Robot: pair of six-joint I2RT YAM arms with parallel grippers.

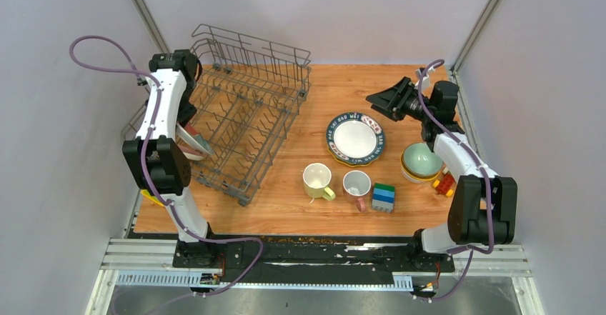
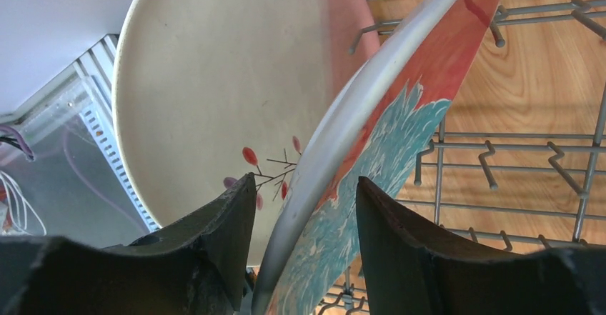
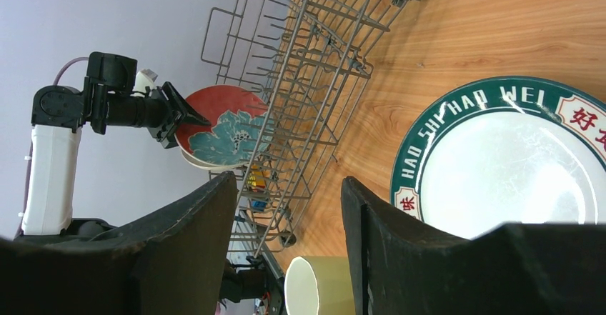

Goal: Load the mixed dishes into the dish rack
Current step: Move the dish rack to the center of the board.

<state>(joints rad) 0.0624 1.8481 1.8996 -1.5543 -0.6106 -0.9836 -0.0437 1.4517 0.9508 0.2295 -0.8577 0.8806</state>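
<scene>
The red-and-teal plate leans against the cream one, its rim already between my open fingers. My left gripper stays there and closes onto that rim (image 1: 184,128) (image 2: 307,185) next.
The grey wire dish rack (image 1: 246,118) stands at the back left. In its left part two plates stand on edge, a cream pink-rimmed one (image 2: 214,93) and a red-and-teal one (image 2: 400,115) leaning against it. My left gripper (image 2: 306,183) is open, its fingers either side of the red-and-teal plate's rim with gaps showing. My right gripper (image 1: 386,101) hangs open and empty above the table behind the patterned-rim plate (image 1: 355,138). A pale yellow mug (image 1: 316,181), a white pink-handled mug (image 1: 357,185) and stacked bowls (image 1: 421,161) sit on the table.
Stacked green-blue toy blocks (image 1: 384,197) stand right of the mugs. Red and yellow blocks (image 1: 444,184) lie by the bowls near the right arm. Grey walls close in the table on the left, back and right.
</scene>
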